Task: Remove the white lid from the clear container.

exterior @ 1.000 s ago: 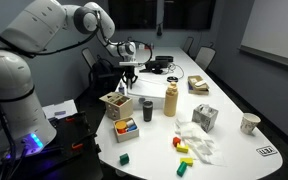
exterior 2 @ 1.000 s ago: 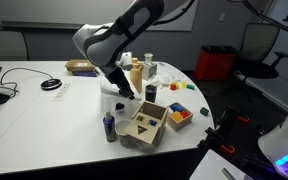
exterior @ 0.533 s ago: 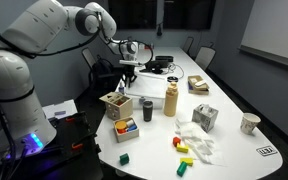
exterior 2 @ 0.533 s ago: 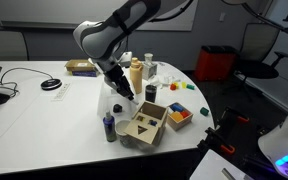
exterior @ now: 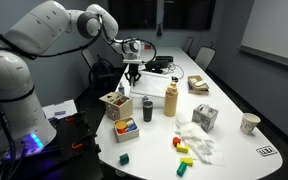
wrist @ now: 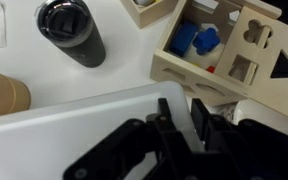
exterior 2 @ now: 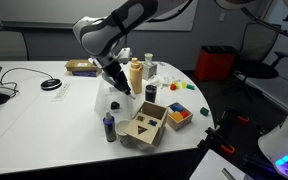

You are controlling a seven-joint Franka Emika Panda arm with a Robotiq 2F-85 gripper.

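Note:
My gripper holds the white lid's edge beside the sorter box. It will go up and carry the lid toward the tan bottle (exterior: 171, 96) (wrist: 2, 95) next, then let go of it.
My gripper (wrist: 181, 108) is shut on the edge of the white lid (wrist: 74, 130); in the wrist view the lid fills the lower left and one corner sits between the two black fingers. In both exterior views the gripper (exterior: 131, 73) (exterior 2: 118, 88) hangs above the table beside the wooden sorter box, with the lid a pale patch under it (exterior 2: 108, 98). The clear container is hard to make out below the lid in every view.
A wooden shape-sorter box (wrist: 224, 55) (exterior: 115, 104) (exterior 2: 143, 123) and a black cup (wrist: 71, 30) (exterior: 147, 108) stand right next to the lid. A tan bottle (exterior: 170, 99) (exterior 2: 136, 72), a tray of coloured blocks (exterior: 127, 129) and loose blocks (exterior: 189, 148) lie nearby.
My gripper has risen a little above the table, still closed on the lid's edge. The other objects have not moved.

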